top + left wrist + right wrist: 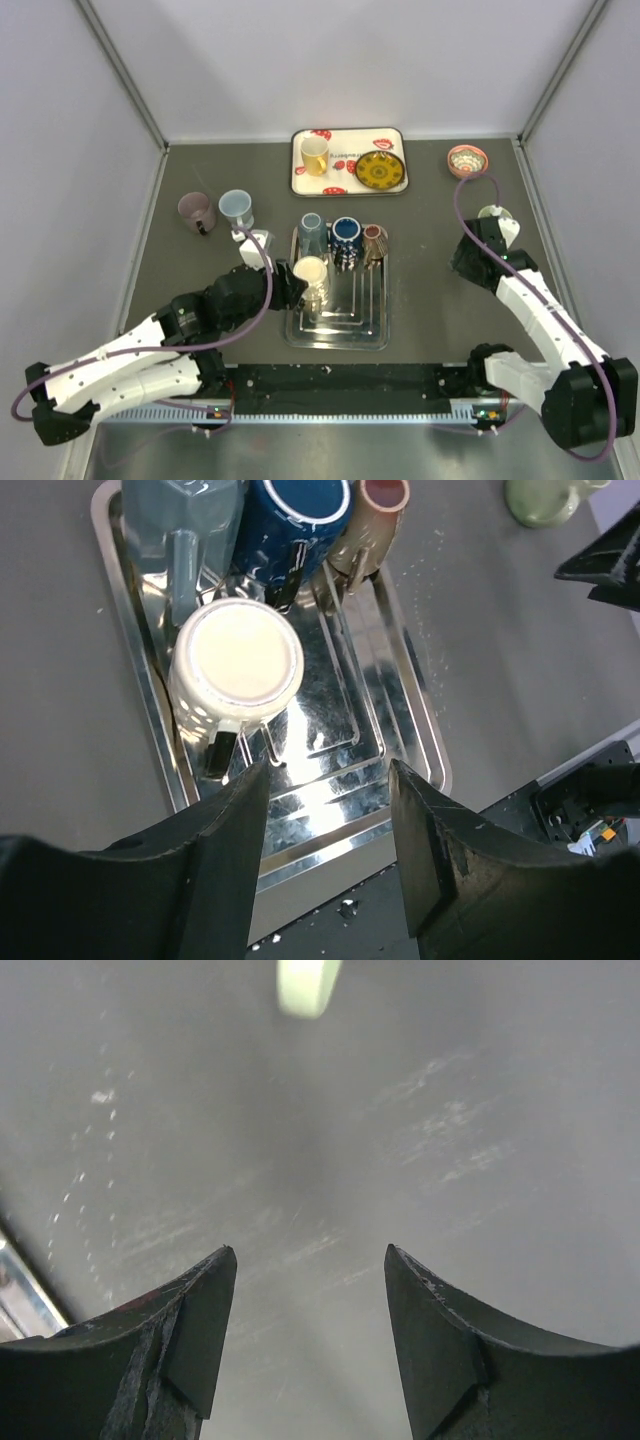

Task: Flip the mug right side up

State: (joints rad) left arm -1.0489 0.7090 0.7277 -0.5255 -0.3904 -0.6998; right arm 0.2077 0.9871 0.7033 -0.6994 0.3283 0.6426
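Observation:
I need to move my right gripper outward onto the green mug's handle (305, 988) next and close it there, because the handle sticks out toward the gap between my right gripper's open fingers.
A cream mug (311, 277) stands upside down, base up, at the left of the steel drying tray (335, 343). In the left wrist view the mug (235, 665) shows its flat base, with its handle pointing toward the camera. My left gripper (291, 288) is open and empty; in its wrist view the gripper (328, 770) hovers over the tray just near of the mug, not touching it. My right gripper (463, 262) is open and empty over bare table at the right, as its wrist view (309, 1252) shows.
A clear blue mug (311, 233), a dark blue mug (346, 238) and a brown cup (373, 240) stand at the tray's far end. A patterned tray (349, 140) holds a yellow mug and a plate. A purple mug (197, 211), a blue cup (236, 207), a pink bowl (467, 160) and a green mug (545, 500) stand around.

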